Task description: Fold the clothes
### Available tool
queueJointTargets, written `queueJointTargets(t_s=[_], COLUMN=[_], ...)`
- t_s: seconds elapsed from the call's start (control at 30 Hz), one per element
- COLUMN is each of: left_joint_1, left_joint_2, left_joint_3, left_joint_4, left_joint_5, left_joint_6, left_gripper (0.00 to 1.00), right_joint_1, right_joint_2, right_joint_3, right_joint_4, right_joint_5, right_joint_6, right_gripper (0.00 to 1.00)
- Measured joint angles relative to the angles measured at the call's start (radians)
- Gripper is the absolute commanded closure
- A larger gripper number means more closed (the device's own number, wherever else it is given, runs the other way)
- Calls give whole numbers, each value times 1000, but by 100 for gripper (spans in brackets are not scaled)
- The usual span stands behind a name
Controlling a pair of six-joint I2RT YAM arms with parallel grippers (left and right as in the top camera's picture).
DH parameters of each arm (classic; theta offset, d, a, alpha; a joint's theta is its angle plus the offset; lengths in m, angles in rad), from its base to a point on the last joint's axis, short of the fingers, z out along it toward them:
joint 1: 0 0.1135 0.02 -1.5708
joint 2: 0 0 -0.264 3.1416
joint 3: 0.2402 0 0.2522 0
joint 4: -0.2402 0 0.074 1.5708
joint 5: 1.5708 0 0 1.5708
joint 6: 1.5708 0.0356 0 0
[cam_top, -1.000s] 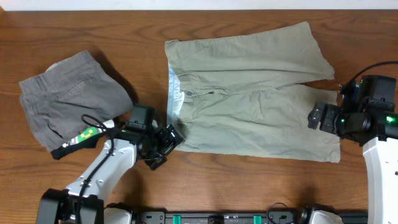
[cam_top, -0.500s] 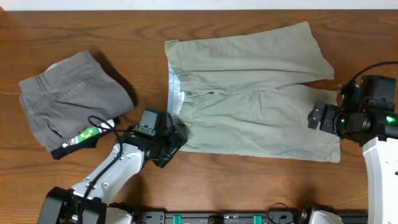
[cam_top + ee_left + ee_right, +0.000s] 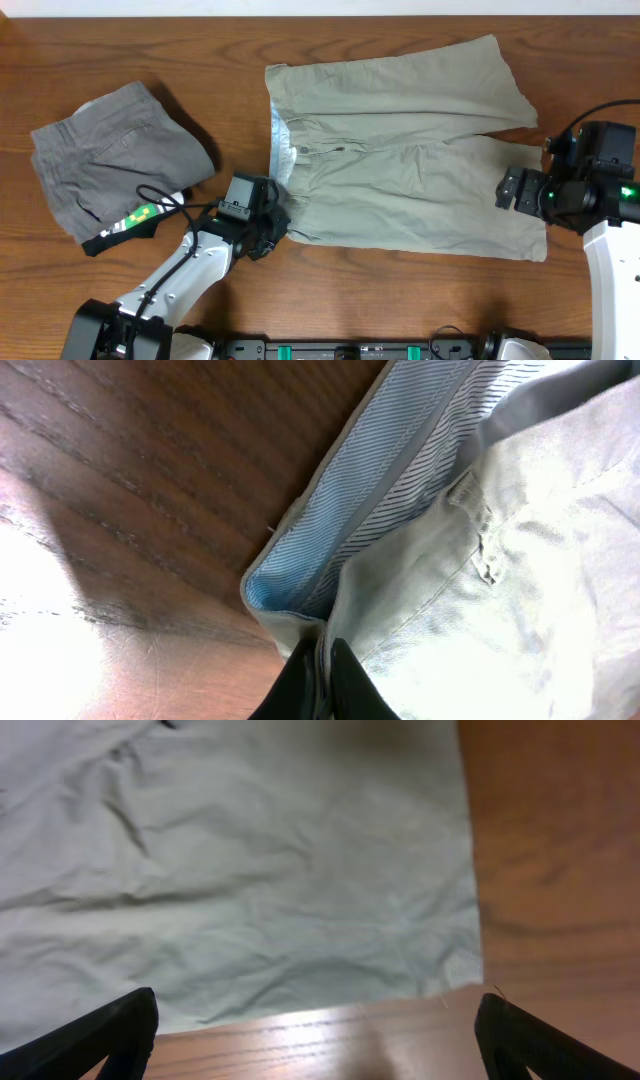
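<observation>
The right gripper moves down along the hem onto the near leg's hem corner [image 3: 546,260] [image 3: 472,984] next, as my left gripper holds the waistband's near corner on that same side.
The clothes [image 3: 400,150], pale khaki-green shorts, lie spread flat on the table's middle, waistband to the left, legs to the right. My left gripper [image 3: 277,222] is shut on the waistband's near corner; in the left wrist view its fingers [image 3: 345,685] pinch the khaki edge beside the blue-white striped lining [image 3: 390,500]. My right gripper [image 3: 510,190] hovers open over the near leg's hem. In the right wrist view the hem corner [image 3: 455,970] lies ahead between the wide-apart fingertips [image 3: 120,1025], which touch nothing.
Darker grey shorts [image 3: 110,165] with a black waistband lie folded at the left of the wooden table [image 3: 180,60]. The left arm reaches in from the near left edge, and the right arm stands at the right edge.
My left gripper has slid right onto the waistband corner and closed on it. The right arm has not moved.
</observation>
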Motion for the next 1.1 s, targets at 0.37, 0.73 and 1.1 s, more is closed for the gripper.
queueJointTargets(t_s=[0.37, 0.73, 1.1], left_joint_1=[0, 0, 0], left_joint_2=[0, -36, -36], left_joint_3=[3, 6, 9], left_joint_4=[16, 0, -71], left_joint_5=[1, 0, 0], left_joint_6=[34, 69, 186], left_gripper=[94, 94, 94], right_joint_1=[0, 0, 0], right_joint_2=[15, 20, 21], right_joint_3=[-93, -404, -564], right_joint_4=[-30, 186, 390], right_joint_5=[84, 97, 153], right_joint_6=[251, 443, 536], right_gripper=[1, 1, 14])
